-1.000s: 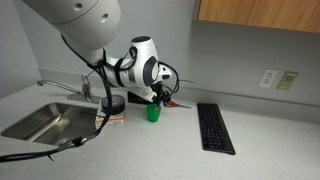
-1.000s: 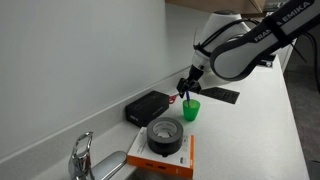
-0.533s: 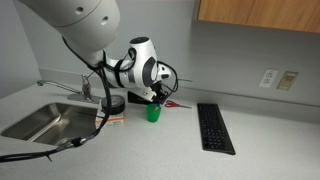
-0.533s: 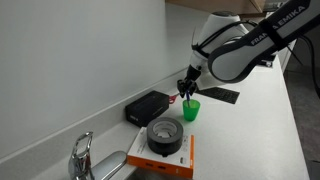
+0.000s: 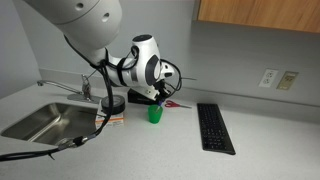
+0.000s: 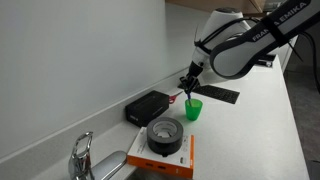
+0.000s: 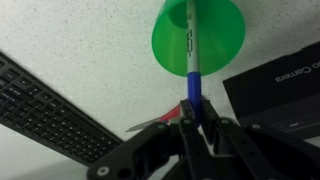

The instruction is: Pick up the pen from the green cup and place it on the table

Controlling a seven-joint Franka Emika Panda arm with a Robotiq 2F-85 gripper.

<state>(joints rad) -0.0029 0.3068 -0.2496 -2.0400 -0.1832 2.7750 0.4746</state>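
Note:
My gripper will lift up next, move over bare tabletop away from the black box, go down and let go of the pen, which for now is still inside the green cup.
Looking straight down in the wrist view, the bright green cup [image 7: 205, 45] stands on the light grey table [image 7: 80, 50]. The pen [image 7: 191, 80], white at its lower part and blue at its upper, rises out of the cup. My gripper [image 7: 193, 118] is shut on the pen's blue upper end. In both exterior views the gripper [image 5: 160, 96] [image 6: 187, 88] hangs just above the green cup [image 5: 154, 113] [image 6: 193, 109]; the blue pen can be seen there, running from the gripper into the cup.
A black keyboard [image 5: 215, 128] [image 7: 50, 115] lies beside the cup, and a black box [image 6: 148, 106] [image 7: 285, 90] sits behind it. A thin red-handled object [image 7: 168, 118] lies nearby. A black tape roll [image 6: 165, 135] rests on an orange box by the steel sink [image 5: 40, 120].
The jaws have closed from wide open onto the pen's upper end. The arm and the cup have hardly moved.

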